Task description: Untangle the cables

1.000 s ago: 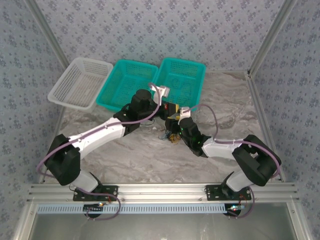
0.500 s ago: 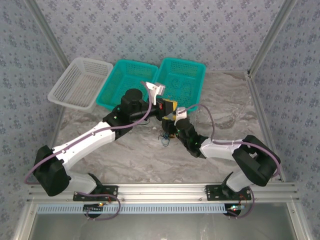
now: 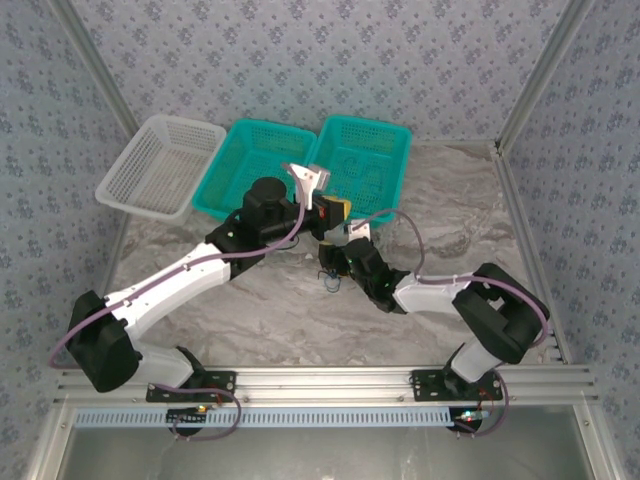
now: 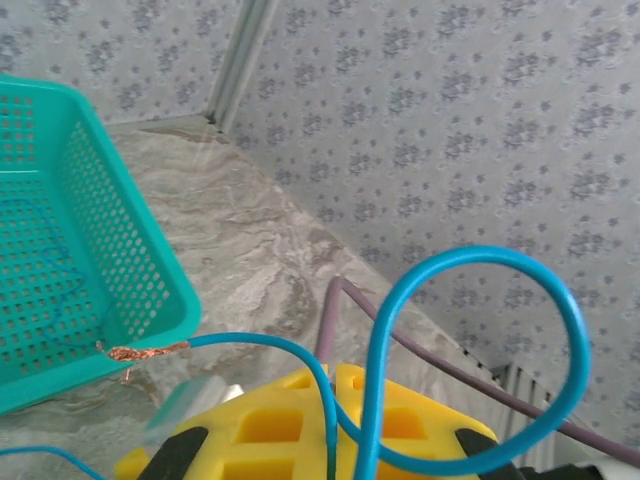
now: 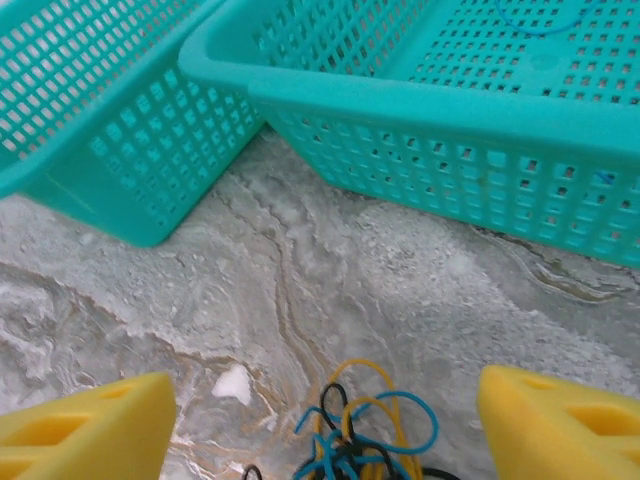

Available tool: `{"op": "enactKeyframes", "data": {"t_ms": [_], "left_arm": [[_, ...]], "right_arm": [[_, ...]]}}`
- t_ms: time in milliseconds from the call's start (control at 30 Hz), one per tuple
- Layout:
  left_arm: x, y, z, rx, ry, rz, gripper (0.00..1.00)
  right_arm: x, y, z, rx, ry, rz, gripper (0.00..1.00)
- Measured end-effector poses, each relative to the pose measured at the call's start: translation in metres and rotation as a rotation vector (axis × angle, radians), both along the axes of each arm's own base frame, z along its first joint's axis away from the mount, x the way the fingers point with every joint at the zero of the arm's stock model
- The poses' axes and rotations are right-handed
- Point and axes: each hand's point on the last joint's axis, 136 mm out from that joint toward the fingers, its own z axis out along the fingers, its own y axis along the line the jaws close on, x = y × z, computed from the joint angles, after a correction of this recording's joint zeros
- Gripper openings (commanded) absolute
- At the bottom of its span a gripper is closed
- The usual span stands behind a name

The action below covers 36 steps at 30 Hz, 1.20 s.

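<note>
My left gripper holds a blue cable and should next move outward over the bottom of the teal basket already holding a blue cable [image 3: 366,174] [image 4: 42,270] and release this matching cable there.
The cables [image 5: 365,435] lie as a small knot of blue, orange-yellow and black strands on the marble table, between the wide-apart yellow fingers [image 5: 90,425] of my right gripper [image 5: 325,425], which is open around them. From above, the knot [image 3: 328,278] sits just below that gripper [image 3: 336,262]. My left gripper [image 4: 345,385] is shut on a blue cable [image 4: 470,265]. This cable loops above the yellow fingers [image 4: 265,420] and ends in a bare copper tip [image 4: 140,351]. From above, the left gripper [image 3: 337,209] hangs near the right teal basket.
Three baskets line the back: white [image 3: 160,165], teal [image 3: 255,165] and teal [image 3: 365,160]. The right teal one [image 5: 470,110] holds a thin blue cable [image 5: 540,18]. Both teal baskets stand close ahead of the right gripper. A mauve arm cord [image 4: 335,320] runs behind the left fingers.
The right gripper has opened wider and shifted slightly left over the knot. The left arm rose a little earlier, still shut on the blue cable.
</note>
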Motion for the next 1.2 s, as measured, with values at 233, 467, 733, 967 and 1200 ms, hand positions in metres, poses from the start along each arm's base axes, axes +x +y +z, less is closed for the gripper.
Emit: {"op": "enactKeyframes", "data": {"t_ms": [233,467,733,967,1200], "left_arm": [[0.041,0.003,0.001,0.067,-0.022,0.155,0.0],[0.093,0.002,-0.024,0.17,0.0,0.307,0.0],[0.144,-0.006,-0.055,0.242,0.048,0.399,0.0],[0.176,-0.018,-0.07,0.25,0.082,0.435,0.0],[0.21,-0.036,-0.09,0.262,0.137,0.464,0.0]], "right_arm": [[-0.012,-0.026,0.021,0.02,0.0,-0.075,1.0],[-0.029,-0.058,0.023,-0.084,0.058,-0.129,1.0],[-0.048,-0.111,0.051,-0.016,0.051,-0.255,1.0],[-0.061,-0.153,0.048,0.076,0.082,-0.347,1.0],[-0.066,-0.162,0.042,0.091,0.124,-0.354,1.0]]}}
